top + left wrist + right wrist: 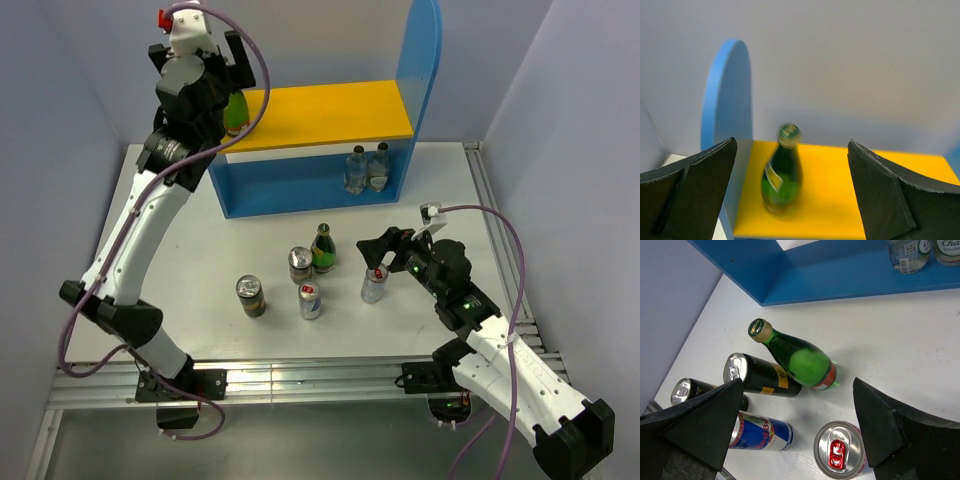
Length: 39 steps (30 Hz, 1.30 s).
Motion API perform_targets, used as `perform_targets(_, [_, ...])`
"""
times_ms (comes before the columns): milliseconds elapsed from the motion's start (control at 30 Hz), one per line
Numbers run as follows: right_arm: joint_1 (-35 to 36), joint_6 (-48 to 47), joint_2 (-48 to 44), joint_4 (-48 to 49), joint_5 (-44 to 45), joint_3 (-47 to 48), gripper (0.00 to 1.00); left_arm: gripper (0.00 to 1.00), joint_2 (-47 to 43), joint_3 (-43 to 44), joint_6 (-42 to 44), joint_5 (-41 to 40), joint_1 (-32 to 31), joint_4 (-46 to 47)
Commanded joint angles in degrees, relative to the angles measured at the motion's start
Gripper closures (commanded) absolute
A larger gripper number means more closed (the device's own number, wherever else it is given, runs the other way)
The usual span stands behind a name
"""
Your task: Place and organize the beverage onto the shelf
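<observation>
A green bottle still stands on the tabletop, so next my left gripper draws back from the yellow board and lowers onto that bottle's cap [323,229].
The shelf [330,115] has a yellow upper board, blue side panels and a blue lower board. A green bottle [782,172] stands at the left end of the yellow board [840,195], also seen in the top view [236,110]. My left gripper [200,62] is open and empty, just in front of that bottle. Two clear bottles [366,168] stand on the lower level. On the table stand a green bottle [323,249], two dark cans [301,265] [250,296], a blue can [311,299] and a silver can with a red tab [841,450]. My right gripper [385,252] is open above the silver can.
The table's metal rail [300,378] runs along the near edge by the arm bases. Grey walls enclose the table on the left, right and behind. The right blue side panel [420,60] rises well above the yellow board.
</observation>
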Motion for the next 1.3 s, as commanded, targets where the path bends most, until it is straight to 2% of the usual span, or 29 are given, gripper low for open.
perform_targets(0, [0.4, 0.0, 0.0, 3.0, 0.2, 0.0, 0.03, 0.01, -5.8, -3.3, -2.6, 1.0, -3.6, -3.5])
perform_targets(100, [0.4, 0.0, 0.1, 2.9, 0.6, 0.1, 0.03, 0.01, -10.3, -8.4, -5.5, 3.8, -6.4, -5.4])
perform_targets(167, [0.4, -0.1, -0.2, 2.7, 0.9, -0.1, 0.03, 0.01, -14.7, -16.0, -7.4, 10.3, -8.4, -5.4])
perform_targets(200, [0.4, 0.0, -0.6, 2.7, 1.1, -0.2, 0.03, 0.01, -18.1, -23.8, -7.5, 14.1, -10.4, -2.8])
perform_targets(300, [0.4, 0.0, -0.9, 2.6, 1.1, -0.3, 0.03, 0.01, -22.4, -36.1, -8.0, 15.6, -14.1, 5.1])
perform_targets(333, [0.4, 0.0, -0.8, 2.8, 0.8, -0.3, 0.03, 0.01, -24.6, -43.2, -9.3, 16.7, -15.6, 7.2])
perform_targets(500, [0.4, 0.0, 0.3, 2.8, 0.7, 0.0, 0.03, 0.01, -27.4, -57.9, -14.5, 20.5, -16.8, 14.7])
perform_targets(733, [0.4, -0.2, 0.1, 2.8, 1.4, 0.0, 0.03, 0.01, -26.3, -66.9, -18.8, 22.0, -17.7, 23.8])
perform_targets(1000, [0.4, -0.2, 1.2, 2.8, 1.5, 0.2, 0.03, 0.01, -25.1, -68.8, -20.2, 22.7, -19.3, 27.4])
perform_targets(1267, [0.4, -0.3, 1.5, 2.9, 1.9, 0.2, 0.03, 0.02, -20.2, -71.3, -20.9, 23.3, -22.1, 32.3])
